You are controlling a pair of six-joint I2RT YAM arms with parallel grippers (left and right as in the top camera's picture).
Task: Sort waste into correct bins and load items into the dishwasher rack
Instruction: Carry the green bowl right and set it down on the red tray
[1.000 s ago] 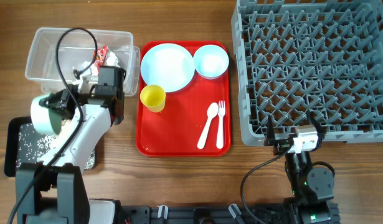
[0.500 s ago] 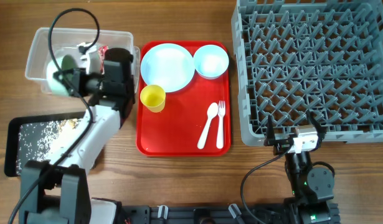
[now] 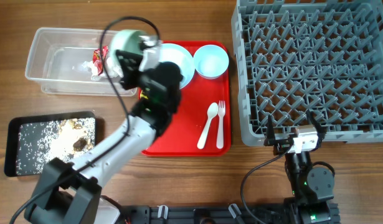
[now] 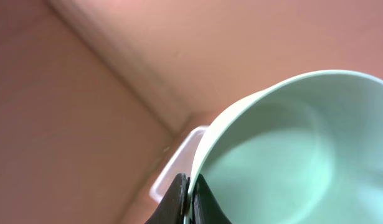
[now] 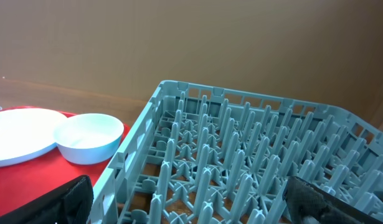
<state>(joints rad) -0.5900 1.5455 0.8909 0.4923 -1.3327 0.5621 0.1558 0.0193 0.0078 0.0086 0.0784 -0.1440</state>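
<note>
Next, my left gripper swings back and lowers to release the bowl on the red tray's near part beside the spoon (image 3: 208, 124), because that spot is empty.
My left gripper (image 3: 138, 55) is shut on the rim of the pale green bowl (image 3: 126, 43) and holds it tilted in the air above the left edge of the red tray (image 3: 179, 127). In the left wrist view the fingertips (image 4: 179, 198) pinch the bowl's rim (image 4: 272, 155). The light blue plate (image 3: 179, 65) is partly under the arm. The light blue bowl (image 3: 211, 61), white spoon (image 3: 208, 124) and fork (image 3: 220, 121) lie on the red tray. The yellow cup is hidden. My right gripper (image 3: 294, 140) is open and empty at the grey rack's (image 3: 316, 62) front edge.
The clear tub (image 3: 54, 87) at the back left holds the red wrapper (image 3: 101, 57) and white napkin (image 3: 93, 66). The black tray (image 3: 10, 149) at the front left holds crumbly scraps (image 3: 73, 134). The right wrist view shows the rack (image 5: 241, 162), bowl (image 5: 88, 138) and plate (image 5: 20, 146).
My left arm has swung right with the pale green bowl, from over the black tray, past the clear tub, to the red tray's left edge. The right arm has not moved.
</note>
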